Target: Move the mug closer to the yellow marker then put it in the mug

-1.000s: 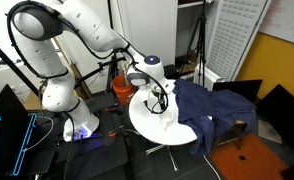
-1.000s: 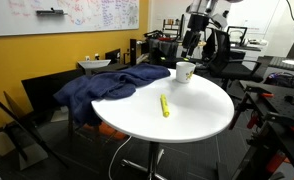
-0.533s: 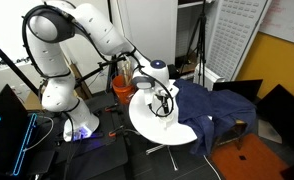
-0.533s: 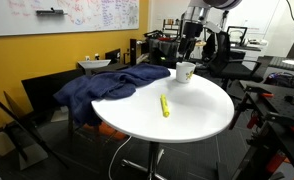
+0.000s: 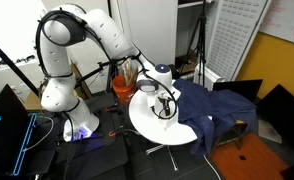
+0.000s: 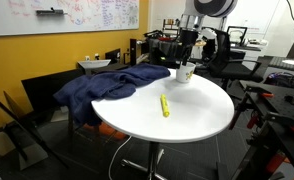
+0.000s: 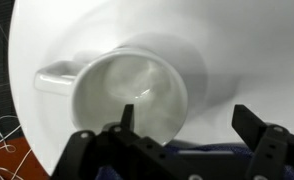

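Observation:
One finger hangs over the mug's opening and the other over the table, so my gripper moves down onto the mug's rim [image 6: 182, 69] [image 7: 185, 101] opposite the handle next.
The whitish mug [image 6: 185, 72] stands near the far edge of the round white table [image 6: 202, 115]. The yellow marker [image 6: 165, 105] lies flat near the table's middle, about a hand's width from the mug. My gripper [image 6: 188, 60] hangs just above the mug, open and empty. In the wrist view the mug [image 7: 127, 95] shows from above, empty, with its handle to the left. My gripper [image 7: 187, 125] there has one finger over the mug's opening and the other finger over bare table beside it. In the exterior view showing the arm's base, my gripper [image 5: 165, 102] partly hides the mug.
A dark blue cloth [image 6: 117, 85] covers one side of the table and hangs over its edge; it also shows in the wrist view [image 7: 197, 158]. An orange bucket of sticks [image 5: 122, 88] stands behind the table. Chairs and equipment surround the table.
The arm has swung its elbow over and the gripper has come down closer to the mug. The mug and the marker have not moved.

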Controlling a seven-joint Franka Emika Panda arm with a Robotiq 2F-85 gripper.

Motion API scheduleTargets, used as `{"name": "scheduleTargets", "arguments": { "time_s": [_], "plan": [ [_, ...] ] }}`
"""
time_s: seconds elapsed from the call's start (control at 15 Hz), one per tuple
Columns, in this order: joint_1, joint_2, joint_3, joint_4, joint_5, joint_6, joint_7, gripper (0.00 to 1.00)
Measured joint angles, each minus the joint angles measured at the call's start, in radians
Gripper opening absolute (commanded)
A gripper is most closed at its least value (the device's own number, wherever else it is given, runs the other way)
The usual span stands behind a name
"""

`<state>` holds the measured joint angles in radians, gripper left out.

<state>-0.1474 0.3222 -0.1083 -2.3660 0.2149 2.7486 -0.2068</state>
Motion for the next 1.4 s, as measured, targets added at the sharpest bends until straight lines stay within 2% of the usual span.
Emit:
{"name": "scheduleTargets", "arguments": {
  "time_s": [0.07,0.13,0.27,0.33,0.8,0.93,1.0,1.4],
  "plan": [
    [-0.003,0.010,0.004,0.006,0.000,0.000,0.000,0.97],
    [-0.005,0.019,0.007,0.011,0.000,-0.001,0.000,0.90],
    [-0.010,0.035,0.012,0.022,0.000,-0.002,0.000,0.65],
    [-0.012,0.042,0.014,0.027,0.000,-0.002,0.001,0.56],
    [-0.023,0.065,0.016,0.046,0.000,-0.004,0.002,0.02],
    [-0.026,0.066,0.016,0.048,0.000,-0.007,0.005,0.00],
    [-0.027,0.066,0.016,0.049,-0.002,-0.008,0.013,0.03],
    [-0.027,0.066,0.016,0.058,-0.015,-0.012,0.050,0.03]
  ]
}}
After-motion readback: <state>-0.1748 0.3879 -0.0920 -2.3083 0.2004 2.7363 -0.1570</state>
